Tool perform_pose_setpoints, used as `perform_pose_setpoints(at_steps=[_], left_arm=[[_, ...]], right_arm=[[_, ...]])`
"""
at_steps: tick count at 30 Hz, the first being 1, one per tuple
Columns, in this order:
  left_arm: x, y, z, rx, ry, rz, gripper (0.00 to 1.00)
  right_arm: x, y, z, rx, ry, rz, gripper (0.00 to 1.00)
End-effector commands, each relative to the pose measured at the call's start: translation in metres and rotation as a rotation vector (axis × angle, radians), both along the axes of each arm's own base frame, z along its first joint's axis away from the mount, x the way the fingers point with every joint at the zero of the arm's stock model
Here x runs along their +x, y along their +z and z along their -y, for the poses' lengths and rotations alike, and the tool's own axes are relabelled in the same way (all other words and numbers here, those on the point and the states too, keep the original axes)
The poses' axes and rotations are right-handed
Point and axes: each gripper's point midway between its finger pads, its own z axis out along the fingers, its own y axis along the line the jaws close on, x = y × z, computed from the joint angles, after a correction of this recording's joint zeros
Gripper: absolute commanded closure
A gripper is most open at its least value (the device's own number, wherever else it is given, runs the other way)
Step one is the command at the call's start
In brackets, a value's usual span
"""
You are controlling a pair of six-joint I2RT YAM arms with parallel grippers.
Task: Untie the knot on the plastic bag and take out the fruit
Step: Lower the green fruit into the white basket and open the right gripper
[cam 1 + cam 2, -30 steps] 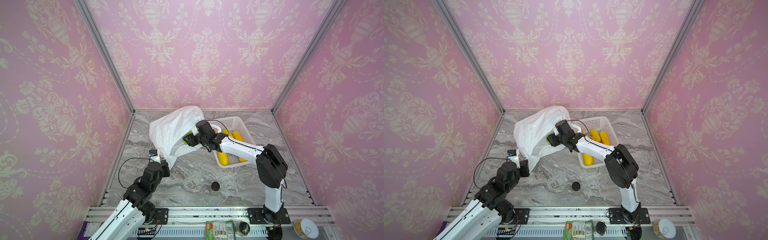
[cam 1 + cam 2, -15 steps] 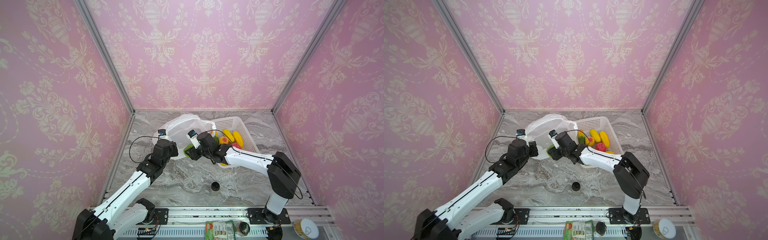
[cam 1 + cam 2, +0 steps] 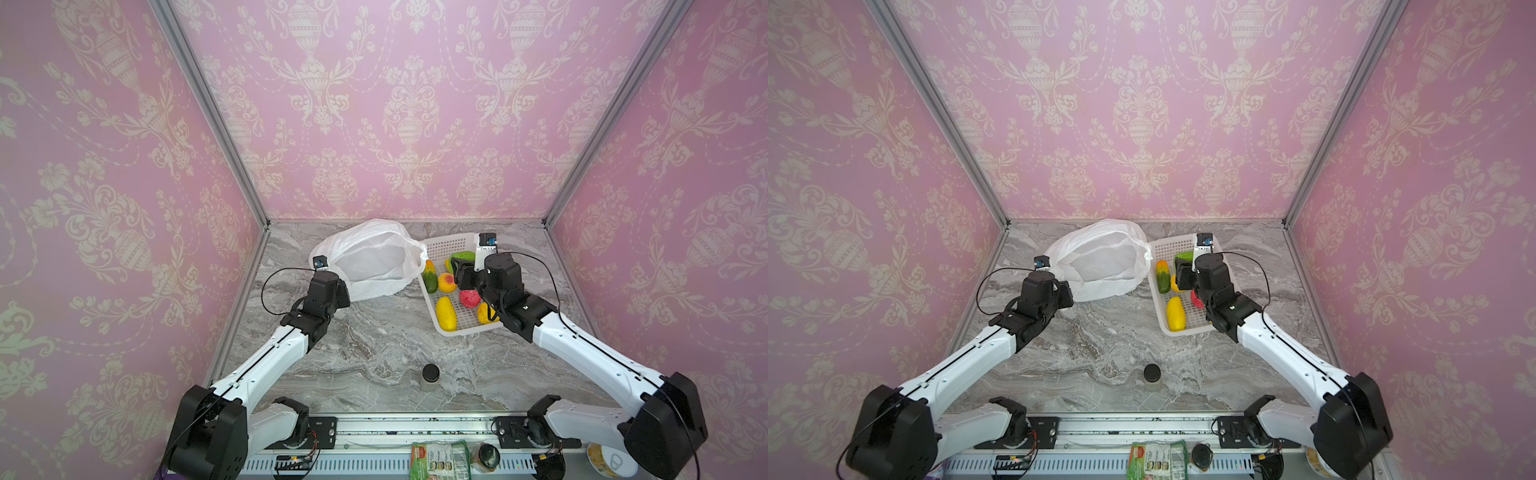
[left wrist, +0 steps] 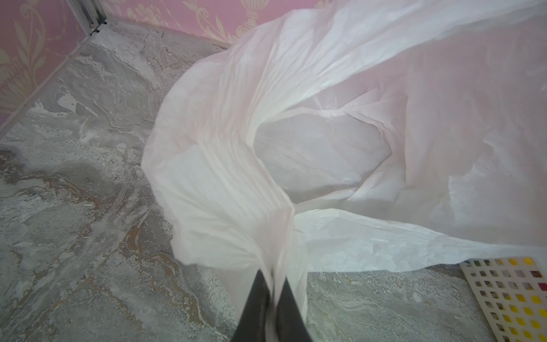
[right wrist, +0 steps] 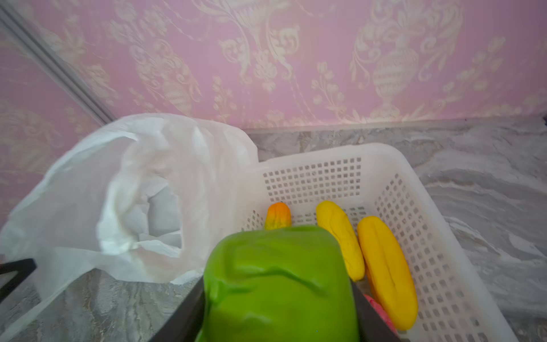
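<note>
My right gripper should next lower the lumpy green fruit into the gap (image 3: 454,298) beside the pink-red piece and release it, as the basket's open bottom is below.
The white plastic bag (image 3: 370,262) (image 3: 1100,262) lies at the back of the table with its mouth wide open; no knot shows on it. My left gripper (image 4: 273,284) (image 3: 344,290) is shut on a bunched strip of the bag's near edge. My right gripper (image 5: 278,287) (image 3: 457,270) is shut on a lumpy green fruit (image 5: 278,281) (image 3: 463,257), held over the white basket (image 3: 446,245) to the right of the bag. In the basket lie a green-and-orange piece (image 3: 430,276), a peach (image 3: 446,282), a pink-red one (image 3: 469,298) and yellow ones (image 3: 446,313).
A small dark-lidded jar (image 3: 431,376) stands near the table's front middle. Pink walls with metal corner posts close in the left, back and right. A snack packet (image 3: 440,461) lies on the front rail.
My right gripper has moved right, from the bag's mouth to above the basket, with the green fruit in it. The bag, held high a second ago, has sunk onto the table.
</note>
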Motion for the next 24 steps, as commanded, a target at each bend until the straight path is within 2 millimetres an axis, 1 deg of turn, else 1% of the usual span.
perform_pose_setpoints(at_steps=[1,3,5,8,11,12,14,16,17,18,19,20,22,24], left_arm=[[0.000,0.021,-0.004,0.007,-0.005,0.052,0.81],[-0.002,0.024,-0.004,0.001,-0.013,0.061,0.66],[-0.004,0.027,-0.005,-0.002,-0.009,0.072,0.46],[-0.007,0.032,-0.006,-0.004,-0.011,0.086,0.27],[-0.011,0.041,-0.008,-0.002,-0.008,0.096,0.13],[-0.013,0.045,-0.008,-0.004,-0.010,0.100,0.02],[-0.019,0.052,-0.008,-0.013,-0.020,0.113,0.01],[-0.026,0.058,-0.011,-0.021,-0.017,0.124,0.01],[-0.031,0.061,-0.013,-0.029,-0.010,0.131,0.01],[-0.036,0.064,-0.014,-0.040,-0.005,0.140,0.01],[-0.042,0.068,-0.016,-0.056,-0.003,0.151,0.01],[-0.047,0.072,-0.016,-0.074,-0.003,0.164,0.01],[-0.060,0.083,-0.019,-0.106,-0.004,0.200,0.01],[-0.072,0.092,-0.024,-0.110,0.001,0.213,0.01]], right_arm=[[0.011,-0.041,0.003,0.010,-0.042,-0.152,0.70],[0.013,-0.055,0.000,0.008,-0.038,-0.181,0.71],[0.009,-0.068,0.002,0.026,-0.046,-0.180,0.69],[-0.002,-0.086,0.011,0.052,-0.087,-0.179,0.67],[-0.010,-0.097,0.006,0.086,-0.068,-0.186,0.65],[-0.011,-0.101,0.002,0.092,-0.054,-0.198,0.65],[-0.016,-0.109,-0.008,0.082,-0.027,-0.216,0.64],[-0.022,-0.115,-0.015,0.063,-0.013,-0.227,0.58],[-0.025,-0.118,-0.016,0.052,-0.012,-0.230,0.52],[-0.027,-0.121,-0.016,0.043,-0.012,-0.230,0.43],[-0.028,-0.124,-0.013,0.031,-0.019,-0.224,0.33],[-0.028,-0.128,-0.010,0.019,-0.033,-0.225,0.26],[-0.029,-0.130,-0.001,-0.024,-0.059,-0.233,0.16],[-0.032,-0.122,0.004,-0.037,-0.066,-0.223,0.11]])
